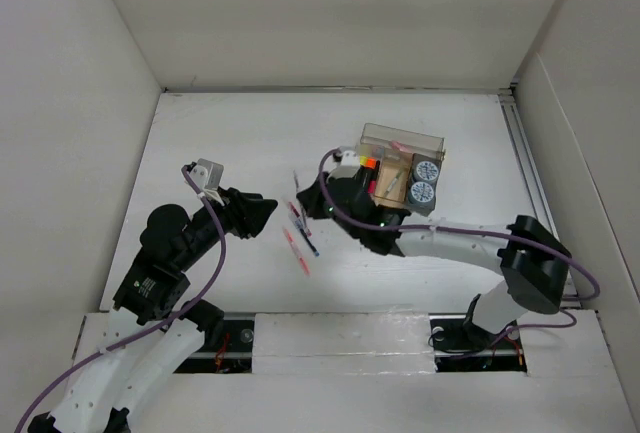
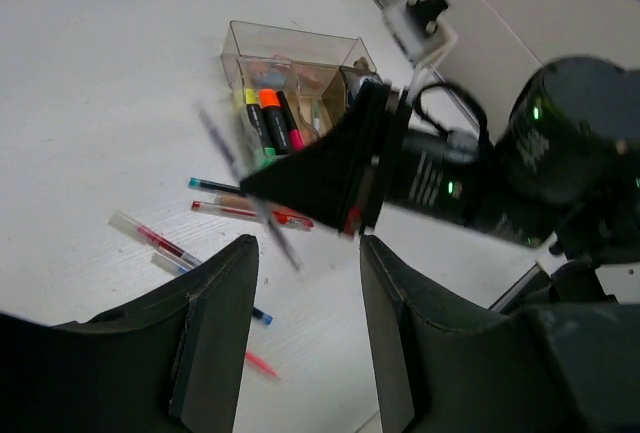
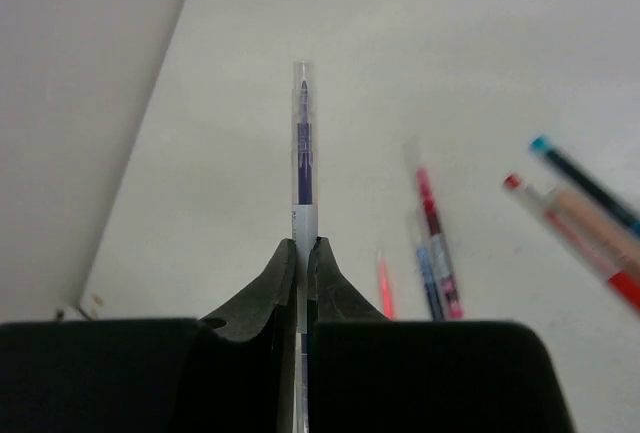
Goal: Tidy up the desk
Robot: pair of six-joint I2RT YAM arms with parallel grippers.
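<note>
I should move my right gripper to the right in the top view, over the organizer's middle section [image 1: 393, 180], and release the pen, as there is room beside the highlighters.
The desk [image 1: 220, 143] is a white tabletop between white walls. My right gripper [image 1: 312, 196] is shut on a clear pen with dark blue ink [image 3: 303, 148], which sticks straight out past the fingertips [image 3: 287, 258] and hangs above the desk. In the left wrist view that gripper [image 2: 330, 178] shows with the pen [image 2: 228, 153] blurred. My left gripper [image 1: 258, 215] stands open and empty just left of it, its fingers [image 2: 235, 283] over bare desk. Several loose pens [image 1: 298, 238] lie between the two grippers.
A clear organizer box [image 1: 402, 143] stands behind the right gripper, holding highlighters [image 2: 270, 118] and two grey round items [image 1: 425, 180]. Red, pink and blue pens [image 2: 250, 213] lie scattered near it. A white wall [image 3: 80, 103] runs close on the left.
</note>
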